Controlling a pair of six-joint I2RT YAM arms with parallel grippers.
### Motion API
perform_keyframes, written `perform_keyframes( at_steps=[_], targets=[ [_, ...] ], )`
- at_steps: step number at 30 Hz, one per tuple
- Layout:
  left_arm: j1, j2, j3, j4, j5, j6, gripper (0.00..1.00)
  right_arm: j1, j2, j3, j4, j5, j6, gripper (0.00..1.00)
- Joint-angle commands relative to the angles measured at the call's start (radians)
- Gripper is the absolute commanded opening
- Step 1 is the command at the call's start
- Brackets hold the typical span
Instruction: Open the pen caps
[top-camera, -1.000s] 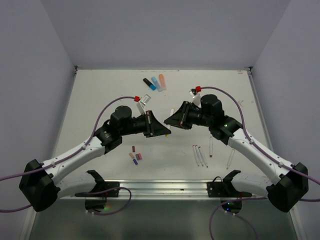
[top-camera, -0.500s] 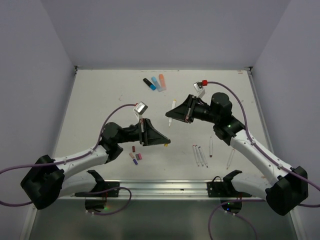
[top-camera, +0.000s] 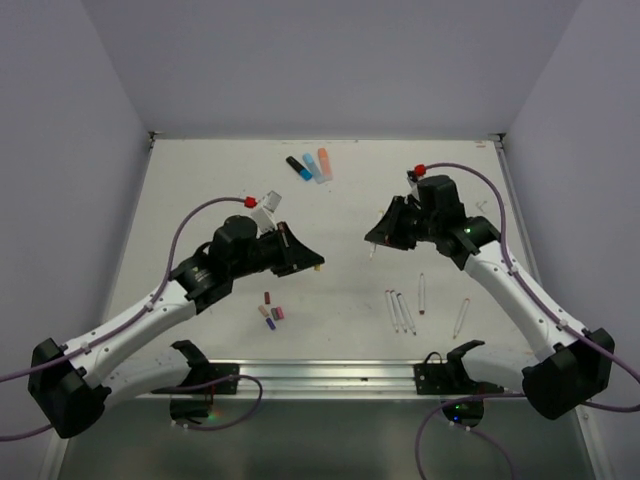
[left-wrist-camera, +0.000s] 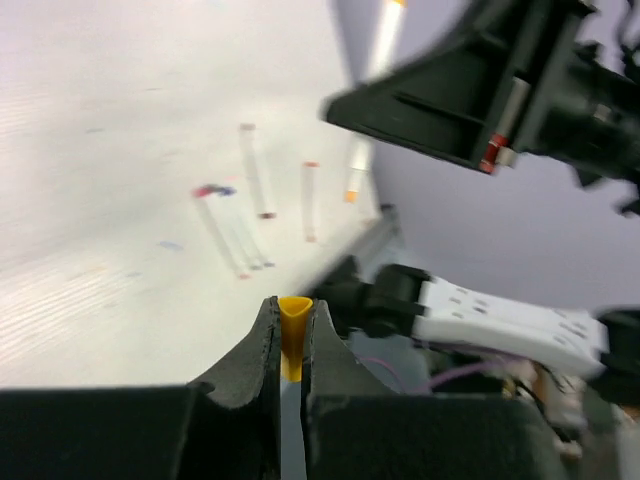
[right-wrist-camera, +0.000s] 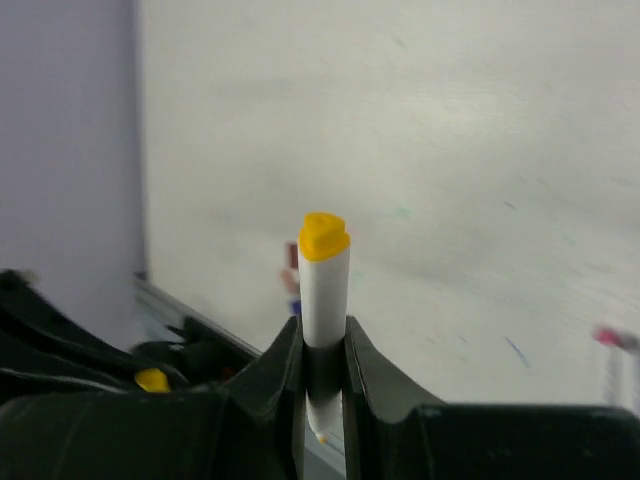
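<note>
My right gripper lowers back toward the uncapped pens next and turns its fingers down over the gap in the pens' row (top-camera: 441, 305). This white pen's cap is off.
My left gripper (top-camera: 318, 267) is shut on a small yellow pen cap (left-wrist-camera: 292, 330), held above the table's middle; the cap also shows in the top view (top-camera: 319, 267). My right gripper (top-camera: 373, 247) is shut on a thin white pen barrel (right-wrist-camera: 323, 290) with a yellow end piece (right-wrist-camera: 324, 235); its bare nib points down behind the fingers. The two grippers face each other, a short gap apart. Loose caps lie below the left gripper: dark red (top-camera: 268, 297), peach (top-camera: 264, 311), pink (top-camera: 279, 313) and purple (top-camera: 271, 323).
Several thin white uncapped pens (top-camera: 400, 311) lie at the front right, one further right (top-camera: 462, 317). Black (top-camera: 295, 163), blue (top-camera: 310, 168) and salmon (top-camera: 323, 162) markers lie at the back centre. A metal rail (top-camera: 330, 375) runs along the near edge.
One second ago the two grippers met tip to tip at centre. They have pulled apart: the right moved right with the barrel, the left drew back with the yellow cap.
</note>
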Motion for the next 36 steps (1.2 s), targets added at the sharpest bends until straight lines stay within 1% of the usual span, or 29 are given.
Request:
perform_keyframes(
  at_steps=[1, 2, 5, 7, 8, 11, 15, 18, 19, 21, 23, 31, 36],
  targets=[
    [0.007, -0.029, 0.019, -0.486, -0.335, 0.134, 0.0, -0.011, 0.047, -0.02, -0.369, 0.258, -0.197, 0.0],
    [0.008, -0.027, 0.009, -0.515, -0.389, 0.11, 0.0, -0.013, 0.053, -0.058, -0.369, 0.267, -0.206, 0.0],
    [0.014, -0.005, -0.013, -0.549, -0.435, 0.073, 0.0, -0.013, 0.083, -0.102, -0.382, 0.313, -0.245, 0.0],
    [0.017, 0.012, -0.022, -0.545, -0.434, 0.07, 0.0, -0.013, 0.122, -0.107, -0.412, 0.344, -0.278, 0.0],
    [0.019, 0.034, -0.03, -0.543, -0.434, 0.074, 0.0, -0.014, 0.142, -0.103, -0.423, 0.396, -0.29, 0.0],
    [0.027, 0.066, -0.045, -0.549, -0.447, 0.088, 0.0, -0.014, 0.202, -0.095, -0.445, 0.468, -0.337, 0.0],
    [0.046, 0.08, -0.068, -0.592, -0.503, 0.081, 0.0, -0.014, 0.279, -0.098, -0.445, 0.484, -0.369, 0.0],
    [0.088, 0.071, -0.103, -0.591, -0.493, 0.085, 0.0, -0.014, 0.325, -0.103, -0.438, 0.493, -0.373, 0.0],
    [0.099, 0.068, -0.123, -0.586, -0.477, 0.09, 0.0, -0.014, 0.331, -0.104, -0.429, 0.499, -0.375, 0.0],
    [0.143, 0.072, -0.146, -0.563, -0.44, 0.103, 0.04, -0.013, 0.354, -0.106, -0.423, 0.507, -0.381, 0.0],
    [0.184, 0.091, -0.172, -0.546, -0.397, 0.117, 0.04, -0.014, 0.371, -0.106, -0.419, 0.518, -0.384, 0.0],
    [0.2, 0.135, -0.188, -0.505, -0.407, 0.13, 0.04, -0.014, 0.432, -0.115, -0.389, 0.499, -0.389, 0.0],
    [0.212, 0.195, -0.174, -0.485, -0.423, 0.142, 0.04, -0.014, 0.452, -0.12, -0.383, 0.498, -0.393, 0.01]
  ],
)
